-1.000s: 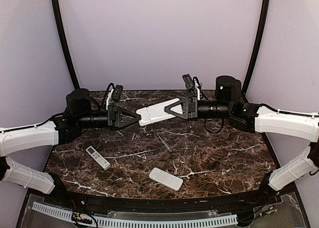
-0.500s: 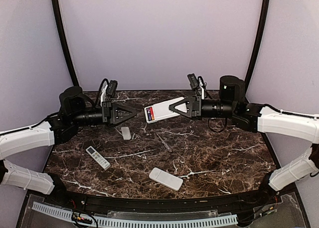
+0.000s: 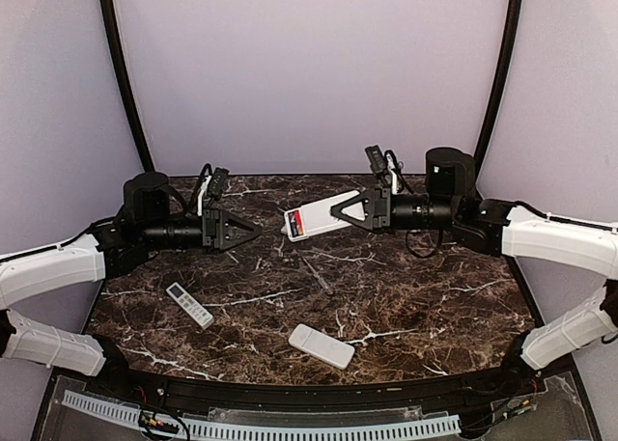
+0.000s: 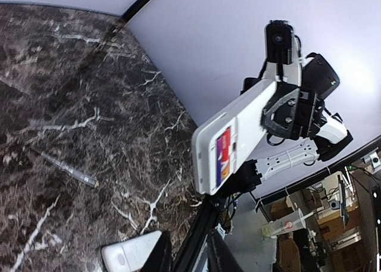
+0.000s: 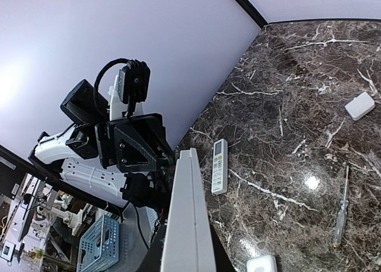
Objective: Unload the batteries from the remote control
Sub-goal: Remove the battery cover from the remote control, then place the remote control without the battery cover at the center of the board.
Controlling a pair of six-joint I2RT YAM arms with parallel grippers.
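The long remote should go onto the bare marble between the buttoned remote and the screwdriver. My right gripper will next move down and to the left in the top view and release it there.
My right gripper [image 3: 350, 209] is shut on a long white remote control [image 3: 319, 216] and holds it in the air over the far middle of the table. Its battery bay is uncovered at the left end, and the batteries [image 3: 295, 225] show there as purple and orange-red cells. The left wrist view shows the remote [image 4: 244, 129] and the batteries [image 4: 223, 156] side by side in the bay. My left gripper [image 3: 253, 231] is open and empty, a short way left of the remote. A small white cover [image 5: 359, 105] lies on the table. The right wrist view shows the remote [image 5: 187, 212] edge-on.
A small buttoned remote [image 3: 189, 304] lies at the front left. A plain white remote [image 3: 322, 345] lies at the front middle. A thin screwdriver [image 3: 317, 275] lies mid-table. The marble table [image 3: 435, 296] has a black rail along its front edge.
My left gripper has drawn back to the left, away from the remote. The white cover came off and dropped to the table. The bay is now uncovered and shows the batteries.
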